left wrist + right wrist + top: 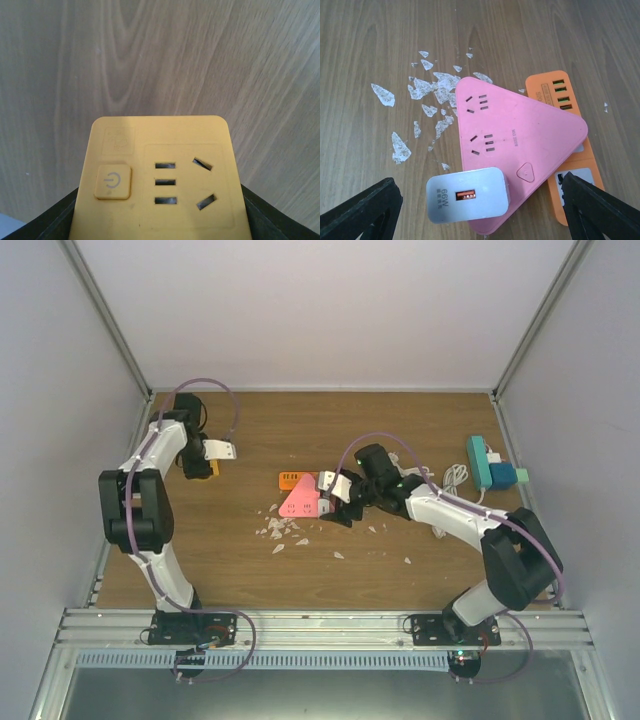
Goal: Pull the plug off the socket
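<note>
My left gripper is to lower the yellow socket block [160, 170] back and to the left in the top view next, because the table is bare wood there.
A white charger plug [467, 200] stands on the near corner of a pink triangular socket [520, 130], which partly overlaps an orange socket strip [560, 92]. My right gripper [477, 182] is open, its black fingers [362, 212] wide on either side of the plug and not touching it. In the top view the pink socket [300, 502] lies mid-table with the right gripper [340, 504] at its right edge. My left gripper [160, 217] is shut on a yellow socket block [160, 170], held at the far left of the table [205, 466].
White paper scraps [427, 90] are scattered on the wooden table left of the pink socket. A teal power strip [480, 462] with a blue adapter [503, 476] and a white cable [455, 478] lies at the right. Grey walls enclose the table.
</note>
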Tool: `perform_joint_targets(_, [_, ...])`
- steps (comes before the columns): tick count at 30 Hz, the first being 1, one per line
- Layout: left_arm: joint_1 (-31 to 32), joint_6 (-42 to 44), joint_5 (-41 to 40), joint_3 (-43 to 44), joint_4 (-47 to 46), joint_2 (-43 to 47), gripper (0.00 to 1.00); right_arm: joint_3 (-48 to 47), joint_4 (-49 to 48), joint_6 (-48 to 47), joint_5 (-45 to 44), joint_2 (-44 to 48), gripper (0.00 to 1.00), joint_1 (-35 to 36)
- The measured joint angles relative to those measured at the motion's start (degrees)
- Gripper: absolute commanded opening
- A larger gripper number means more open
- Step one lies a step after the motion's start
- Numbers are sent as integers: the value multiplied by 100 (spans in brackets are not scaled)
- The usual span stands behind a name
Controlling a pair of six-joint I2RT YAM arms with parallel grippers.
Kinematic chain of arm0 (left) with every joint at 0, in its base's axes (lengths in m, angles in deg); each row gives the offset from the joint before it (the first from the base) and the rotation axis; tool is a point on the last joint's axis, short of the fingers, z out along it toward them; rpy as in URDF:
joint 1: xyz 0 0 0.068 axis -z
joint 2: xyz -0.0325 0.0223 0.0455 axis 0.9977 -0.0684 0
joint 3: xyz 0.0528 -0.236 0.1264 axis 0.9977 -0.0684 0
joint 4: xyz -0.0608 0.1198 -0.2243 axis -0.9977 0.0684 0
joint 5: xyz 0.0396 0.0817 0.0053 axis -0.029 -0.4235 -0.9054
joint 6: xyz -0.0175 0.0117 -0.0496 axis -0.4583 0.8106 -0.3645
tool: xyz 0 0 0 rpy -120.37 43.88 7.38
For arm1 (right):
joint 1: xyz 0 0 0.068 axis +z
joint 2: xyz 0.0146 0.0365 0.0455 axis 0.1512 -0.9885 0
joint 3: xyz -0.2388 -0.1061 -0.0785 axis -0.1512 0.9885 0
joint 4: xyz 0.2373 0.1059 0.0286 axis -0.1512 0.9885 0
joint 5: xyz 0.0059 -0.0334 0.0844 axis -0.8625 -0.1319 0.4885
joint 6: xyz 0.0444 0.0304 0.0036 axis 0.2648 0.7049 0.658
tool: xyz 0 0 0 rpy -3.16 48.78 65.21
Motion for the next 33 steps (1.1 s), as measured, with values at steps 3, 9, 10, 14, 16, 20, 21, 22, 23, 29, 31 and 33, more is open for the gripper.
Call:
perform_joint_targets(3, [0, 22, -278, 0, 31, -199, 34, 35, 28, -7, 46, 17, 89, -9])
perform_joint_targets(9, [0, 107, -664, 2, 22, -435, 37, 74, 31, -22, 66, 17, 89, -9])
perform_joint_targets(10, [0, 116, -697, 2, 17, -448, 38, 81, 33, -20, 68, 17, 89, -9])
perform_joint_targets(14, [28, 157, -857, 24, -11, -516, 41, 85, 35, -26, 72, 17, 89, -9])
perform_joint_targets(16, [59, 190, -968, 72, -52, -592, 40, 85, 37, -31, 81, 17, 89, -9])
perform_joint_targets(20, [79, 258, -1283, 166, -59, -811, 40, 85, 39, -39, 83, 17, 89, -11])
perform_joint_targets(21, [85, 267, -1329, 177, -55, -824, 40, 85, 37, -39, 85, 17, 89, -11])
perform_joint_targets(22, [87, 289, -1373, 184, -44, -837, 40, 85, 37, -39, 83, 17, 89, -11])
perform_joint_targets(23, [92, 299, -1425, 186, -20, -846, 41, 85, 37, -39, 83, 17, 89, -11])
perform_joint_targets(29, [101, 358, -1884, 190, 308, -942, 42, 85, 39, -42, 83, 7, 89, -13])
perform_joint_targets(31, [101, 354, -2033, 190, 459, -957, 44, 85, 42, -42, 83, 4, 89, -13])
perform_joint_targets(33, [103, 343, -2124, 190, 625, -957, 46, 85, 39, -42, 83, 4, 89, -13])
